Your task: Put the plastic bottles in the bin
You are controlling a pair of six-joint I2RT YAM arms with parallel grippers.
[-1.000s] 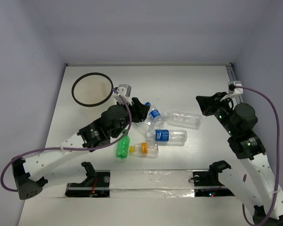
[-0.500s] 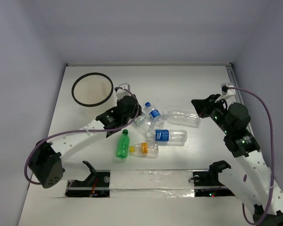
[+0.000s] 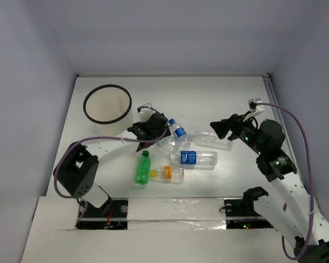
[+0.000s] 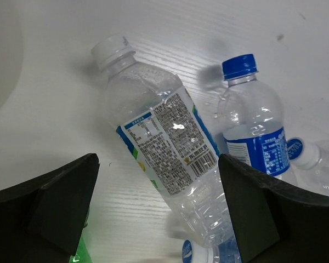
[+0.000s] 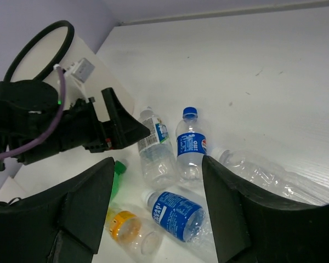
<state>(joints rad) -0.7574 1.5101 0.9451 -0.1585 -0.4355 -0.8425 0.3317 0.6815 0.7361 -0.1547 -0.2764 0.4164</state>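
The clear white-capped bottle still lies beyond the tips of my left gripper's open fingers. The left gripper lowers onto the printed label of the bottle next, fingers to either side.
Several plastic bottles lie clustered mid-table. A clear white-capped labelled one rests beside a blue-capped one. A plain clear one lies to their right. In front lie a blue-labelled one, a green one and an orange-capped one. My left gripper is open, hovering over the white-capped bottle with nothing gripped. My right gripper is open above the cluster's right side. The bin stands at the back left.
The left arm's purple cable loops between its base and wrist. The table's right edge has a metal rail. Walls enclose the table on three sides.
The left gripper came down toward the white-capped bottle and opened. The right gripper moved left toward the plain clear bottle and opened too. The bottles have stayed put.
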